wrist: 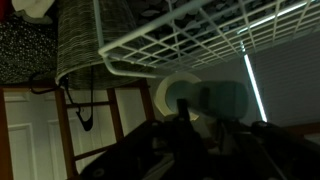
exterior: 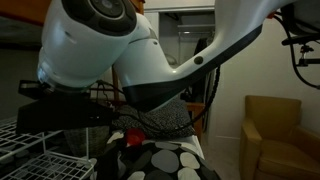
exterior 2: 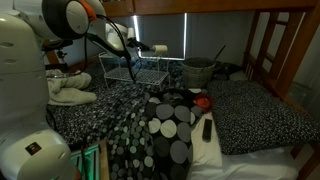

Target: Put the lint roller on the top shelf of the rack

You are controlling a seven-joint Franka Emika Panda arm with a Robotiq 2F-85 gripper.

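The shelf's grid is already below my gripper, so I will move down slightly over the top shelf (wrist: 195, 36), a little back toward my base, and release the roller (wrist: 180, 95).
In the wrist view my gripper (wrist: 196, 118) is dark and appears shut on the lint roller (wrist: 180, 95). The roller's white round end shows between the fingers. Its grey handle shows beside the white end. The white wire rack (wrist: 200, 40) fills the upper part of that view, its grid tier and rim close to the roller. In an exterior view my arm reaches to the rack (exterior 2: 135, 68) at the back of the bed, with the gripper (exterior 2: 153, 48) level with the top shelf (exterior 2: 140, 57). Part of the rack also shows in an exterior view (exterior: 30, 150).
A dark mesh basket (exterior 2: 198, 70) stands right of the rack and shows in the wrist view (wrist: 80, 40). Spotted bedding (exterior 2: 170, 125) covers the bed, with a red object (exterior 2: 203, 102) and a black remote (exterior 2: 207, 128) on it. The wooden bunk frame (exterior 2: 268, 45) rises nearby. An armchair (exterior: 275, 130) stands beside the bed.
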